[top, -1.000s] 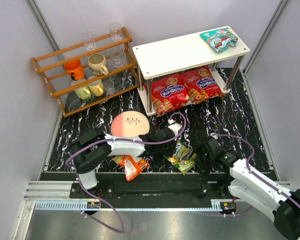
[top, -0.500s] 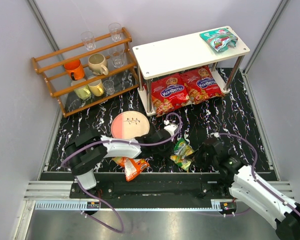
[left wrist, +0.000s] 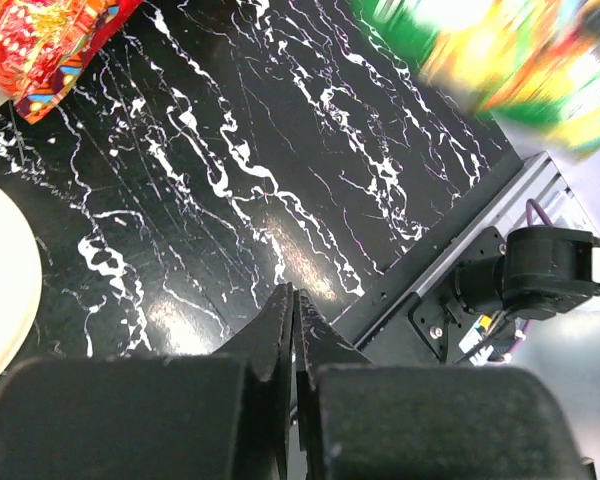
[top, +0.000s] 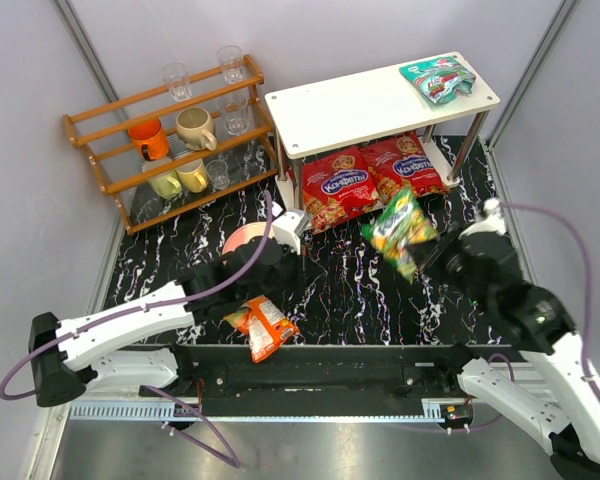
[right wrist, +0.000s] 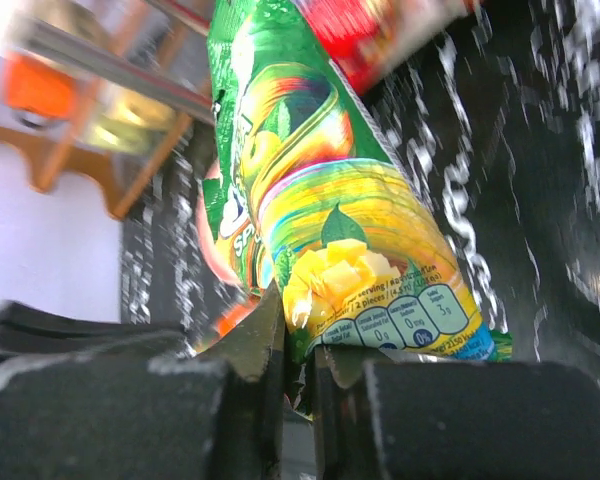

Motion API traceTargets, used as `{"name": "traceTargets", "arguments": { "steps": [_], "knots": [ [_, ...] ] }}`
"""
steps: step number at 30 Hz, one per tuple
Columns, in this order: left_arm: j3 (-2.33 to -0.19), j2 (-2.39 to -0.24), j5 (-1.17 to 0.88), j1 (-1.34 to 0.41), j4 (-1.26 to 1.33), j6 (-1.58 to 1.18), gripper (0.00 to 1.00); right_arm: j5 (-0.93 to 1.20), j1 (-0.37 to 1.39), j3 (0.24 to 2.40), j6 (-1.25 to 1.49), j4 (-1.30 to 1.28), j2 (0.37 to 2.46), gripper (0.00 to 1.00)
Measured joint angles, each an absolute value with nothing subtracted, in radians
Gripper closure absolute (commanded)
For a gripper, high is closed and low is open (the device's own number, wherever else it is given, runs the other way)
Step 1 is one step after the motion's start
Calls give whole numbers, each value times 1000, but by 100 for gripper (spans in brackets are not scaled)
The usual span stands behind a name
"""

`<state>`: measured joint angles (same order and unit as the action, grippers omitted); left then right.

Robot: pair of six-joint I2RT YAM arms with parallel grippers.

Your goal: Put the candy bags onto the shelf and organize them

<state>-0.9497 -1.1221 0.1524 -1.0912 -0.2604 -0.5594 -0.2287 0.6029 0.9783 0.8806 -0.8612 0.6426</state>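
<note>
I need to raise my right gripper outward over that part of the shelf's top level (top: 384,95) next, then lower it and release the yellow-green bag, because there is bare board beside the teal bag (top: 438,78).
My right gripper (top: 432,252) (right wrist: 298,322) is shut on the bottom edge of the yellow-green candy bag (top: 402,230) (right wrist: 330,190) and holds it in the air just in front of the white shelf (top: 360,105). Two red candy bags (top: 340,185) (top: 405,168) lie on the lower tier. One of them shows in the left wrist view (left wrist: 40,40). A teal bag (top: 438,78) lies on the top tier at the right end. The small orange bag (top: 262,325) lies on the mat by the near edge. My left gripper (top: 275,258) (left wrist: 294,296) is shut and empty, above the mat beside the plate.
A wooden rack (top: 170,140) with cups and glasses stands at the back left. A pink-and-cream plate (top: 242,240) lies on the black marbled mat, partly under my left arm. A metal rail (top: 320,375) runs along the near edge. Grey walls close in both sides.
My right gripper closed on the yellow-green bag and lifted it up and back toward the shelf. My left arm drew away to the left, over the plate.
</note>
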Motion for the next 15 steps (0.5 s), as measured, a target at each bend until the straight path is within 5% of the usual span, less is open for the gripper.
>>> {"name": "traceTargets", "arguments": {
  "steps": [8, 15],
  "knots": [
    [-881, -988, 159, -1097, -338, -623, 100, -368, 603, 1383, 641, -699, 785, 100],
    [-854, -952, 158, -1107, -367, -653, 100, -439, 593, 1675, 503, -554, 1139, 100]
  ]
}}
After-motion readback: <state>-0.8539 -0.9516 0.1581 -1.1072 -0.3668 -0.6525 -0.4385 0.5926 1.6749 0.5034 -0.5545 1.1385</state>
